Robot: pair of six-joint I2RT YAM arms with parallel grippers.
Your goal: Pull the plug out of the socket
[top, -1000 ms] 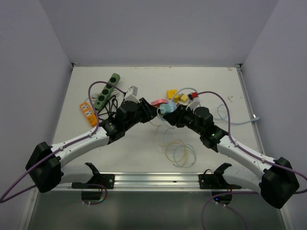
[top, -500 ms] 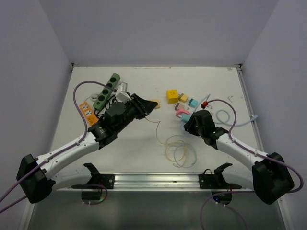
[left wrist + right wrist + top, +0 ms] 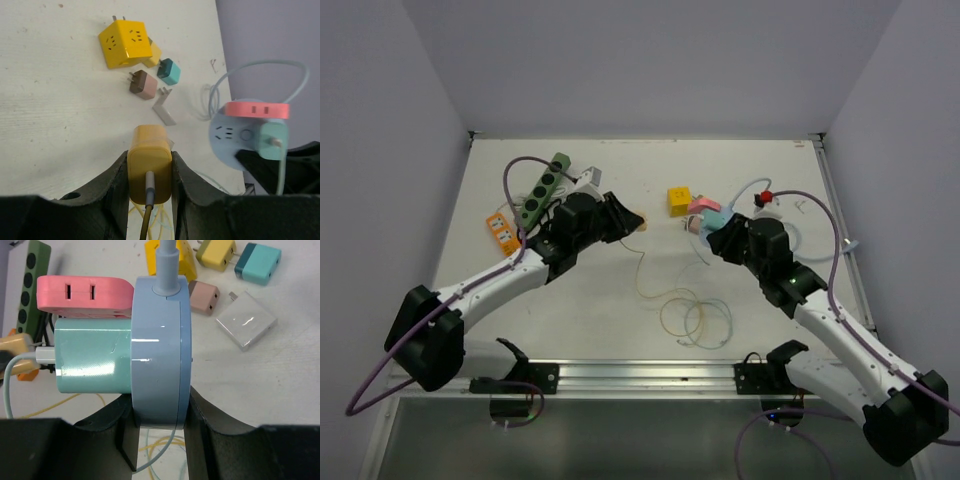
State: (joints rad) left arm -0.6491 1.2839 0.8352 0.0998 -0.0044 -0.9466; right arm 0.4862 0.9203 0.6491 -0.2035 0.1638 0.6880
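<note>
My left gripper lowers the yellow plug onto the table [image 3: 651, 205] [image 3: 80, 59] beside the yellow cube adapter next.
My left gripper [image 3: 149, 161] is shut on a yellow plug [image 3: 149, 167] with a yellow cable trailing from its back. In the top view this plug [image 3: 639, 214] hangs left of centre, clear of the socket. The socket [image 3: 159, 350] is a round light-blue disc, clamped edge-on by my shut right gripper [image 3: 159, 412]. A teal plug [image 3: 92, 360] and a flat pink plug [image 3: 82, 294] are still seated in its face. In the left wrist view the socket [image 3: 235, 137] faces me a short way to the right. From above, the right gripper [image 3: 708, 228] holds the socket right of centre.
A yellow cube adapter [image 3: 679, 200] and loose small plugs [image 3: 143, 84] lie behind the grippers, with a white charger [image 3: 246, 325]. A green power strip [image 3: 542, 188] and an orange block [image 3: 500, 230] sit at the back left. Cable coils [image 3: 695, 318] lie in front.
A second ago both grippers met at the centre over the socket. They have drawn apart: the left stayed almost in place with the yellow plug, the right carried the socket right.
</note>
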